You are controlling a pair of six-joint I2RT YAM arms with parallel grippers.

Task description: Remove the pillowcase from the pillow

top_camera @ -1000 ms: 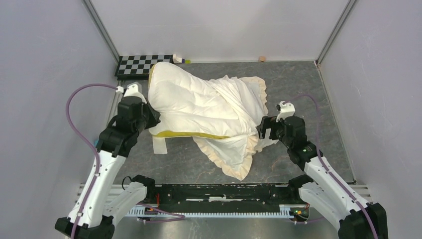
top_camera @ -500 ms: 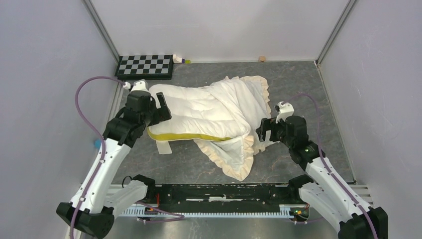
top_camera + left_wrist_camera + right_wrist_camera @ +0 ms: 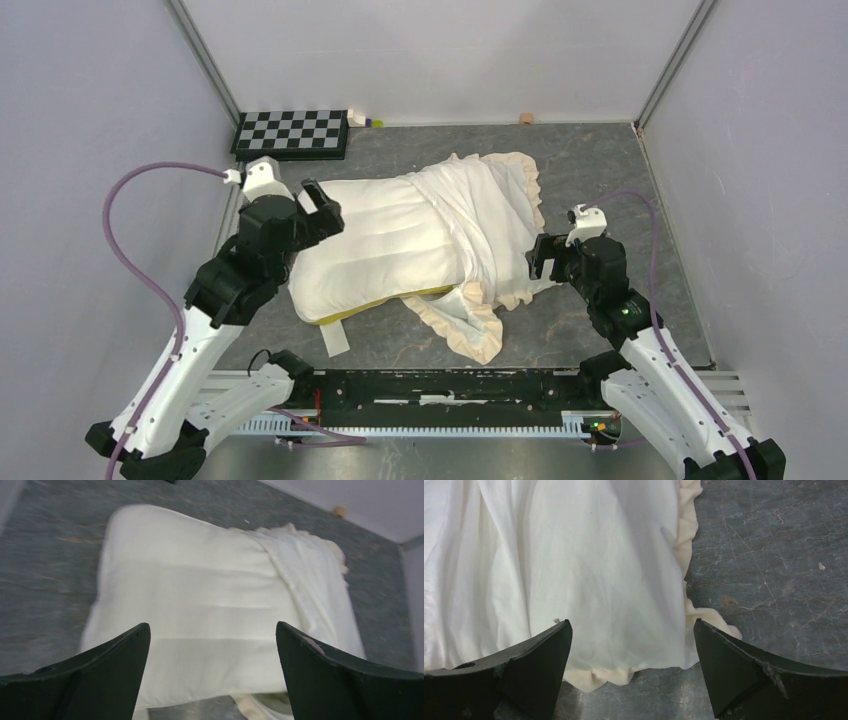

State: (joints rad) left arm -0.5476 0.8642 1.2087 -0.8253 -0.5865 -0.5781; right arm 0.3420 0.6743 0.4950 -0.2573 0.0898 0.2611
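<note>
Next, my left gripper will move down and back toward the frill to close on the pillow's near edge, since the cushion lies bare of the pillowcase there.
The pillow lies flat on the table, a plump cream cushion with a yellow band showing at its near edge. Its left half is bare; the pillowcase still wraps the right half, cream face up, and its ruffled frill trails toward the front. My left gripper hovers open above the pillow's left end, holding nothing. From the left wrist, pillow and pillowcase lie below the left gripper. My right gripper stands open at the pillowcase's right edge; its wrist view shows the gripper over the pillowcase, apart from it.
A black-and-white checkerboard sits at the back left. A small white-and-green object and a small tan block rest against the back wall. A white strip lies on the table near the pillow's front left corner. Grey walls close in both sides.
My left gripper opened and let go of the pillow's left end, which dropped flat onto the table. The left arm drew back and up. The right gripper shifted slightly right.
</note>
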